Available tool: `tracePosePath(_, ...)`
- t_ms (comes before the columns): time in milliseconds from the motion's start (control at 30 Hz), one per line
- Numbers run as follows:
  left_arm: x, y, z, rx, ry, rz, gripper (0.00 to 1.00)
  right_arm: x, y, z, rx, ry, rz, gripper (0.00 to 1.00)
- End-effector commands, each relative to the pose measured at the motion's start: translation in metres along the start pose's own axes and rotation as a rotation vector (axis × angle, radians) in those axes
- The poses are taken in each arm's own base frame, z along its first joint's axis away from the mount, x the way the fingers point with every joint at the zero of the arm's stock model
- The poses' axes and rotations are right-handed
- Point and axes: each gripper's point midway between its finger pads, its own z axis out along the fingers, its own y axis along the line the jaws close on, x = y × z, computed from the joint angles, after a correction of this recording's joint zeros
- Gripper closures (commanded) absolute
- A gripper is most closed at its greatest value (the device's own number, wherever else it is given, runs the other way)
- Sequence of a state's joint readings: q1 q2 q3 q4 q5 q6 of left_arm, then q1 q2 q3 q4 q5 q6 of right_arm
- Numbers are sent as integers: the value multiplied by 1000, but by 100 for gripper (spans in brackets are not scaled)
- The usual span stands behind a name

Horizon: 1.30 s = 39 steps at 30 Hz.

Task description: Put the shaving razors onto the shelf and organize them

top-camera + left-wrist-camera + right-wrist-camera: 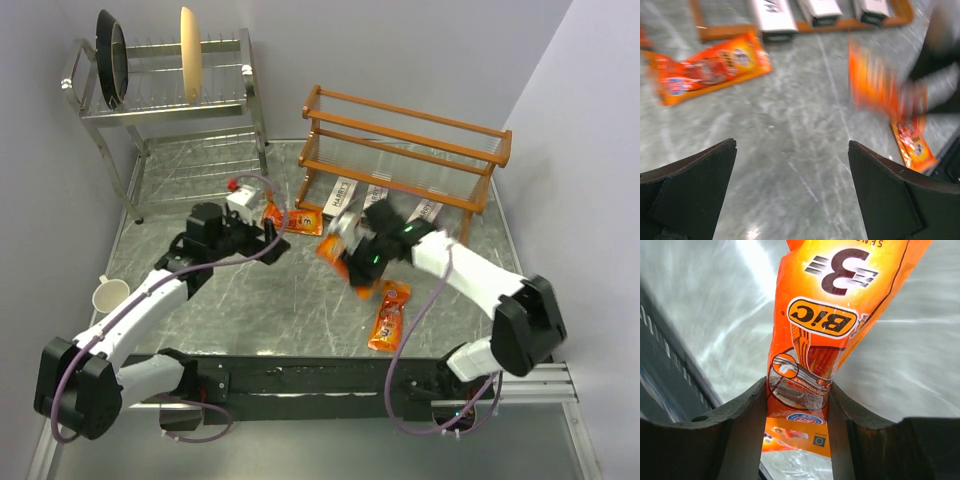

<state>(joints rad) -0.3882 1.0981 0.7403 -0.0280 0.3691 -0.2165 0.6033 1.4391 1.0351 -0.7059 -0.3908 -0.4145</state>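
My right gripper will next raise the glossy orange pack outward over the front bar of the shelf, toward the end of the empty level away from the dish rack.
My right gripper [797, 405] is shut on the end of a glossy orange BiC razor pack [812, 335], which sticks out ahead of the fingers; from above the gripper [348, 248] holds this pack [330, 247] over mid-table, in front of the shelf. A second orange pack [291, 218] lies flat near the shelf's left end. A third [389, 315] lies near the front edge. Three pale-grey HARRY'S boxes [341, 192] [376, 196] [426, 212] lie under the wooden shelf [400, 140]. My left gripper [792, 150] hangs open over bare table beside the second pack [710, 67].
A steel wire dish rack [170, 100] stands at the back left, holding a dark pan [112, 60] and a pale plate [190, 55]. A white cup [110, 295] sits at the table's left edge. Walls close in behind and on both sides.
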Motion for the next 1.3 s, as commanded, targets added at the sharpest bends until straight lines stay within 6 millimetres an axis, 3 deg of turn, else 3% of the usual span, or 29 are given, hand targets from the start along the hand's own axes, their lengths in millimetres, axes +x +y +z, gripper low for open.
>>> tracePosePath(0, -10, -35, 13, 100, -31, 33, 0, -45, -48, -70, 184, -212, 333, 81)
tracePosePath(67, -13, -60, 21, 158, -46, 82, 1, -53, -65, -90, 254, -244, 407, 83)
tracePosePath(200, -29, -87, 39, 215, -69, 140, 1, -41, -112, -129, 427, -318, 617, 81)
tracePosePath(433, -44, -89, 55, 212, -108, 156, 1, 0, -156, -159, 553, -338, 812, 81)
tracePosePath(567, -42, -90, 58, 218, -103, 146, 0, 11, -182, -175, 632, -357, 843, 81)
tracePosePath(900, -32, -94, 58, 239, -88, 109, 0, 29, -241, -188, 767, -327, 872, 80)
tracePosePath(1033, -32, -95, 58, 246, -84, 108, 0, 25, -262, -200, 814, -337, 853, 80)
tracePosePath(1267, -32, -95, 61, 251, -87, 115, 1, 13, -280, -206, 831, -372, 835, 76)
